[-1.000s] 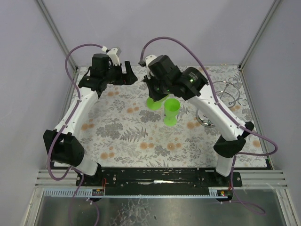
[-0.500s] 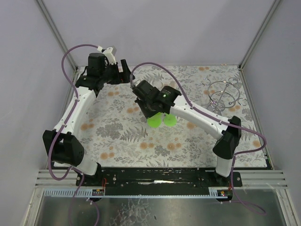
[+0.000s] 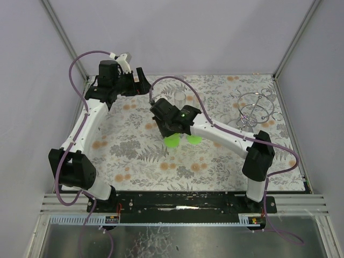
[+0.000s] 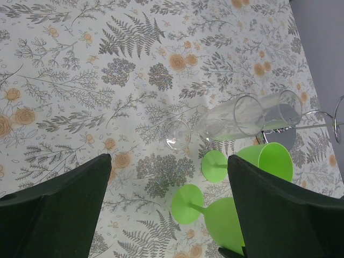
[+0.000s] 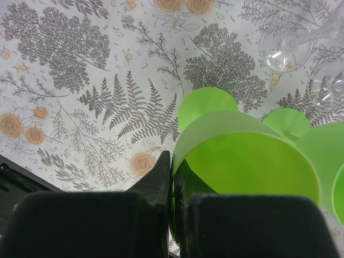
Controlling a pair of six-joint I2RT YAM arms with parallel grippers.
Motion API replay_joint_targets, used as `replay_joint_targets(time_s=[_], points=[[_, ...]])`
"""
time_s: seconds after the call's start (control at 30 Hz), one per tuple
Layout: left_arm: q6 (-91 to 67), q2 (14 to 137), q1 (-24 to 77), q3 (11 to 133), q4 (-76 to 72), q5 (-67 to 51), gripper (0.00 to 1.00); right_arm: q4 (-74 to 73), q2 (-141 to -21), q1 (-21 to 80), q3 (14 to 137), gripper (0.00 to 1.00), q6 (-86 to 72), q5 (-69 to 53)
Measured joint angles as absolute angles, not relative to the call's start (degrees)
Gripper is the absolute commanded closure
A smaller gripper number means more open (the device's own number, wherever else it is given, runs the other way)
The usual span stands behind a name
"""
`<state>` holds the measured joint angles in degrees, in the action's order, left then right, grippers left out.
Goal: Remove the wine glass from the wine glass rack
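Note:
The right gripper eases down toward the second green wine glass next and releases the rim of its green wine glass. The bare cloth beside that second glass lies below the right gripper.
My right gripper is shut on the rim of a green wine glass, whose round foot points away from the camera. From above, this gripper holds the glass low over the middle of the table; whether the foot touches the cloth I cannot tell. The wine glass rack, silver wire, stands at the far right, and no glass shows on it. My left gripper hangs open and empty above the cloth, at the far left in the top view.
A second green wine glass stands just right of the held one. A clear glass stands behind them, its foot close to the green ones. A floral cloth covers the table, with grey walls around.
My right arm has swung left and down to the table's middle, carrying the green glass. The left arm has drawn back a little toward the far left corner.

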<state>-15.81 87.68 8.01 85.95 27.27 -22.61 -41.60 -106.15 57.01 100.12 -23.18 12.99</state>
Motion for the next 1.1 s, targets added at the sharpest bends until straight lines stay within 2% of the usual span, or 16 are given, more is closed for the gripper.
replay_joint_targets(time_s=[0.23,0.3,0.47,0.63,0.77,0.9,0.93,1.1], points=[[-15.92,87.46,7.75,85.54,27.27,-23.18,0.12,-41.32,-107.79,56.95,97.51,1.00,-24.53,14.28],[-16.05,87.35,7.75,85.43,27.24,-23.22,0.12,-41.34,-108.09,56.86,96.86,0.96,-24.73,14.55],[-16.25,87.05,7.68,85.17,27.22,-23.57,0.12,-41.23,-108.12,56.62,96.36,0.76,-25.17,15.49],[-16.27,86.72,7.64,84.88,27.22,-24.03,0.12,-41.19,-108.12,56.45,96.33,0.48,-25.45,16.10],[-16.27,86.52,7.62,84.40,27.22,-24.40,0.12,-41.23,-108.12,56.36,96.33,0.34,-25.23,16.64],[-16.29,86.50,7.55,84.23,27.20,-24.67,0.12,-41.56,-108.12,56.27,96.92,0.05,-25.08,17.04],[-16.29,86.50,7.55,84.18,27.20,-24.69,0.12,-41.69,-108.12,56.25,97.51,0.00,-25.02,17.08],[-16.27,86.50,7.44,83.81,27.00,-24.88,0.12,-41.67,-106.91,56.23,100.86,0.01,-24.47,17.12]])
